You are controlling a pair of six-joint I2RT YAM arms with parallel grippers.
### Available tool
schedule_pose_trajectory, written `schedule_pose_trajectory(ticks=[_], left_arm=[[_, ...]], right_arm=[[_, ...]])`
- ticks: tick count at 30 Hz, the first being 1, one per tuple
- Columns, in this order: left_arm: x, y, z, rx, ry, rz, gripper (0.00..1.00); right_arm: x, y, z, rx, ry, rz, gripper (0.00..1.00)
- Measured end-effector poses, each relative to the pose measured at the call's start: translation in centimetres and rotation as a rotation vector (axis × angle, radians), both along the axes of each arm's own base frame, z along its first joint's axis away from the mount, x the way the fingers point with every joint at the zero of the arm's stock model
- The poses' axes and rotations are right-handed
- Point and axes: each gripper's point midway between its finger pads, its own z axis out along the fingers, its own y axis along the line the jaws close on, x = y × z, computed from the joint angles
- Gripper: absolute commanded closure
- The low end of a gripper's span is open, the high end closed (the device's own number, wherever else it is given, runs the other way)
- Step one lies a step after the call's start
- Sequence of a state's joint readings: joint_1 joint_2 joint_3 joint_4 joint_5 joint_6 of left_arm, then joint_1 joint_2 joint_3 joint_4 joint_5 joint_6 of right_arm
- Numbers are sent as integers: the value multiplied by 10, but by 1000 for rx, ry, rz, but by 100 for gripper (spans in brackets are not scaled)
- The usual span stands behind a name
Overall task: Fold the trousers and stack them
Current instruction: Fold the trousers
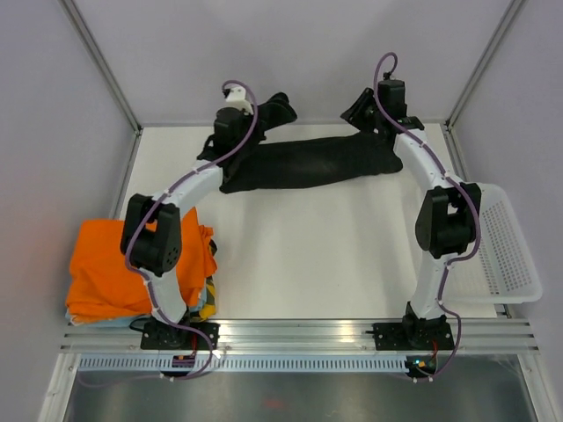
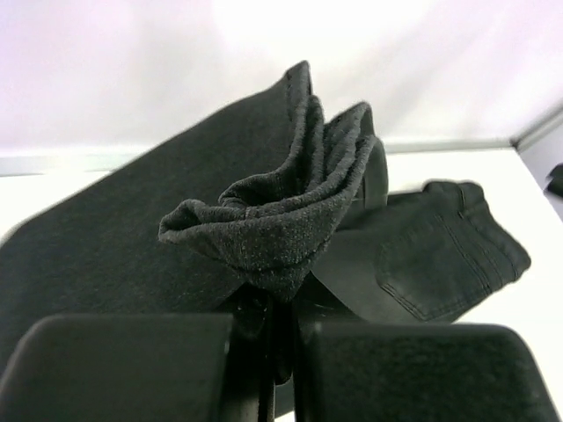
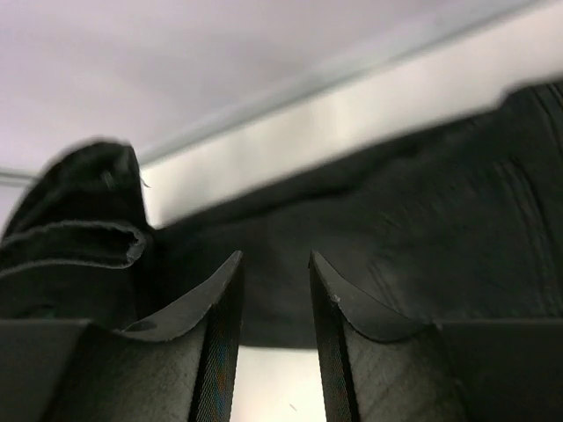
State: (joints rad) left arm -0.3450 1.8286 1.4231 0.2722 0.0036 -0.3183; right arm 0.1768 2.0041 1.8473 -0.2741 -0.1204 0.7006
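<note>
I will bring the trousers' raised fold across and down onto the trousers' flat middle and release it, since that middle lies below my left gripper and to its right in the top view.
The black trousers lie lengthwise across the far part of the table. My left gripper is shut on their left end and holds a bunched fold of fabric raised off the surface. In the left wrist view the cloth is pinched between the jaws of that gripper, and the waist with a back pocket lies to the right. My right gripper hovers at the trousers' right end. It stands open just above the dark fabric, with nothing between its fingers.
A stack of folded garments topped by a bright orange one sits at the left table edge beside the left arm. A white perforated basket hangs off the right edge. Walls and frame posts close in the back.
</note>
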Motion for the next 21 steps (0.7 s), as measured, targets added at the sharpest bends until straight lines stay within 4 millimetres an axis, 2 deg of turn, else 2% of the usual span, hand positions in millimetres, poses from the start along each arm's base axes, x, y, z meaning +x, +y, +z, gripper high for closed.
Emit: schedule_pose_trajectory(ticks=[3, 5, 8, 10, 11, 13, 16, 19, 21], left_arm=[[7, -43, -28, 29, 37, 8, 98], [8, -64, -51, 49, 69, 23, 98], [6, -86, -92, 72, 150, 58, 98], [4, -92, -115, 79, 196, 88, 98], [4, -92, -123, 81, 211, 100, 98], [3, -93, -134, 84, 234, 127, 98], [3, -94, -138, 78, 239, 155, 98], [2, -93, -138, 73, 239, 174, 98], [2, -92, -138, 76, 240, 185, 98]], right_arm=[[-16, -14, -41, -32, 114, 24, 58], [-30, -18, -63, -53, 186, 51, 57], [-42, -17, -74, -70, 234, 95, 56], [-46, -14, -76, -68, 238, 123, 50], [-48, -12, -78, -64, 242, 136, 43], [-53, -9, -86, -51, 263, 154, 40], [-59, -3, -96, -7, 298, 169, 37], [-48, 9, -100, 83, 290, 172, 36], [-39, 21, -111, 165, 305, 166, 24]])
